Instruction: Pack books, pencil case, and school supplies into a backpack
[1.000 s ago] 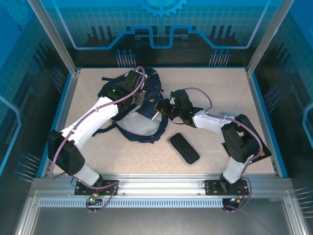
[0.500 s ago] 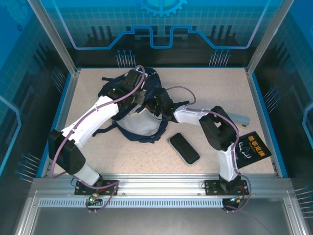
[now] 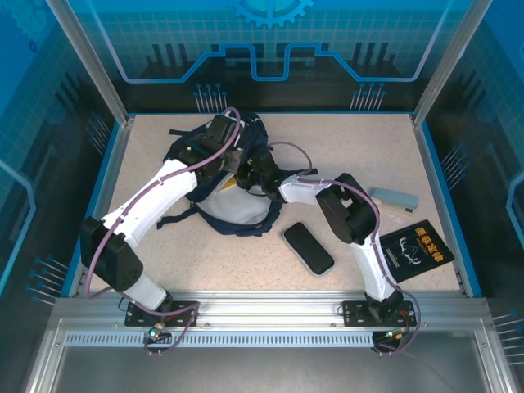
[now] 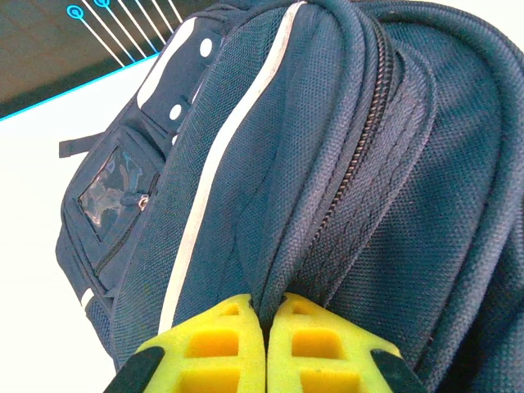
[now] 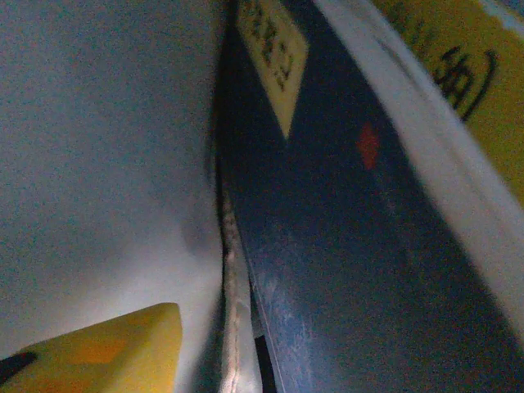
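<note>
The left gripper moves back over the backpack's opening next and releases the fold of the backpack's fabric, as the dark blue book leans inside against the yellow book.
The navy backpack lies at the table's back left with its mouth held up. My left gripper is shut on a fold of its fabric beside the zip, and from above it sits at the bag's top. My right gripper reaches into the mouth. Inside, the dark blue book with its yellow label leans against the yellow book, beside the pale lining. One yellow finger stands apart from the blue book and the other finger is hidden, so the jaws are open.
A black oblong case lies on the table right of the backpack. Farther right are a grey-blue case and a black book with yellow print. The right arm's elbow hangs over the middle.
My right arm swung left and pushed the blue book into the backpack, then its jaws opened off it. The black book and grey-blue case came into sight. The left gripper held still.
</note>
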Available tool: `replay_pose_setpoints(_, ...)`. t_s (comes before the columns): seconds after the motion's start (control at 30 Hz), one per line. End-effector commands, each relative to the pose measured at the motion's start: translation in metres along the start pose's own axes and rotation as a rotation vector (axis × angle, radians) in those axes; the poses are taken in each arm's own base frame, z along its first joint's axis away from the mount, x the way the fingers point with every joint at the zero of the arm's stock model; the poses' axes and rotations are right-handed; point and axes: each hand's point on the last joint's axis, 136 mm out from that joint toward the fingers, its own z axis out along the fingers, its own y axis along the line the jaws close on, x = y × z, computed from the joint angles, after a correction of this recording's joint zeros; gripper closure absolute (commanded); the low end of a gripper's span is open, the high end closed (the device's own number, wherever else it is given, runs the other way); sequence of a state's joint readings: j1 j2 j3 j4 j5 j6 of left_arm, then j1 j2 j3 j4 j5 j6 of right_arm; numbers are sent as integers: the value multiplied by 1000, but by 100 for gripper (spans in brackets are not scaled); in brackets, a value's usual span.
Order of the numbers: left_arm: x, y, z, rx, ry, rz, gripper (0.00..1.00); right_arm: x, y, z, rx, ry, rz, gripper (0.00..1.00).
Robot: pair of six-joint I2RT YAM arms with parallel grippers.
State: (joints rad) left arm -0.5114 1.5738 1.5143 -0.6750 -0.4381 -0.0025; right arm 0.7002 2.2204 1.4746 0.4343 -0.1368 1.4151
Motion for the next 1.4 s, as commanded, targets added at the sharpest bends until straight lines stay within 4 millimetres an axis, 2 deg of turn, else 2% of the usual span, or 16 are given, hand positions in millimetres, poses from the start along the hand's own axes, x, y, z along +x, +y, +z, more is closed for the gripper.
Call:
replay_pose_setpoints(0.0,-52,6,-34,24,-183,-100,96,6,9,-21,-41,30,-11,36)
replay_pose_setpoints(0.13,-50,8,-32,26,-180,-105,96,14,-5,-48,54,84,-32,36)
replay_pose_setpoints(0.2,-48,9,-30,25,-173,-106,96,21,-16,-61,123,117,-56,41)
replay_pose_setpoints(0.3,-39,11,-25,20,-155,-107,96,31,-31,-85,174,144,-83,49)
replay_pose_setpoints(0.43,-20,15,-17,13,-114,-111,96,37,-47,-128,281,143,-159,54)
replay_pose_setpoints(0.53,2,15,-9,21,-76,-113,96,29,-61,-169,405,94,-237,52)
replay_pose_setpoints(0.63,29,11,-1,46,-20,-110,93,10,-74,-213,537,16,-312,39)
replay_pose_setpoints(0.73,56,-5,6,144,48,-123,78,-16,-89,-258,687,-70,-371,27)
replay_pose_setpoints(0.8,67,-11,8,181,73,-158,60,-32,-98,-286,775,-111,-393,20)
replay_pose_setpoints(0.9,73,-18,7,220,77,-207,32,-58,-118,-329,914,-174,-367,12)
replay_pose_setpoints(0.97,72,-16,5,219,62,-233,20,-70,-132,-352,971,-197,-325,12)
replay_pose_setpoints(1.07,68,-16,2,225,44,-246,11,-81,-155,-382,1048,-226,-255,11)
replay_pose_setpoints(1.23,62,-16,3,225,37,-242,3,-90,-198,-426,1154,-286,-99,11)
replay_pose_setpoints(1.37,62,-15,7,214,45,-240,1,-81,-236,-456,1207,-327,42,11)
